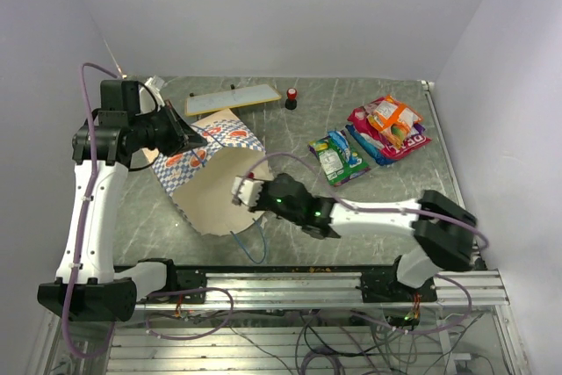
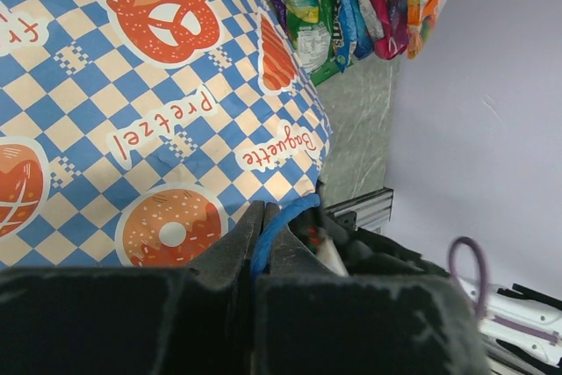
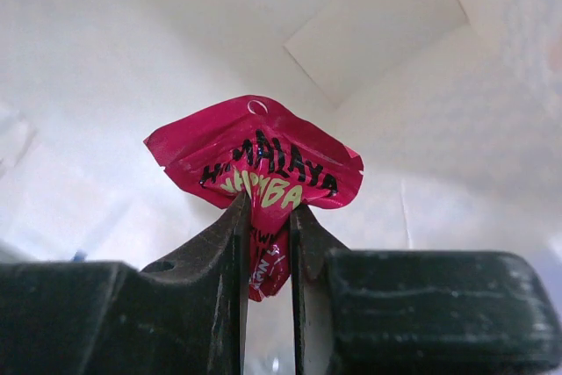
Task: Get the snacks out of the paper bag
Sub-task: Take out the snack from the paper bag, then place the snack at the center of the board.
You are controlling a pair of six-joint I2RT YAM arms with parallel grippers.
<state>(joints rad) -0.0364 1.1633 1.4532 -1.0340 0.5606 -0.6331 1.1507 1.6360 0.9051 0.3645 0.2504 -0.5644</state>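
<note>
My right gripper should pull the red wrapper [image 3: 263,160] out of the bag's opening and let go over the green and blue packets, as snacks lie out there.
The paper bag [image 1: 182,169], blue-and-white checkered, lies on its side with its mouth toward the right arm. My left gripper [image 1: 195,140] is shut on the bag's blue cord handle [image 2: 296,212], pinched between its fingers at the bag's upper edge. My right gripper [image 1: 244,191] is inside the bag's mouth, shut on a small crinkled red wrapper [image 3: 263,160] against the cream lining [image 3: 395,32]. Other snacks lie out on the table: green and blue packets [image 1: 337,158], and a magenta and orange pile [image 1: 392,126]. They also show in the left wrist view as a cluster of packets [image 2: 351,6].
A flat white yellow-edged board [image 1: 234,98] and a small red-and-black knob [image 1: 291,97] sit at the back. The bag's other blue cord [image 1: 251,248] trails toward the metal rail [image 1: 307,283] at the near edge. White walls close in the left, back and right.
</note>
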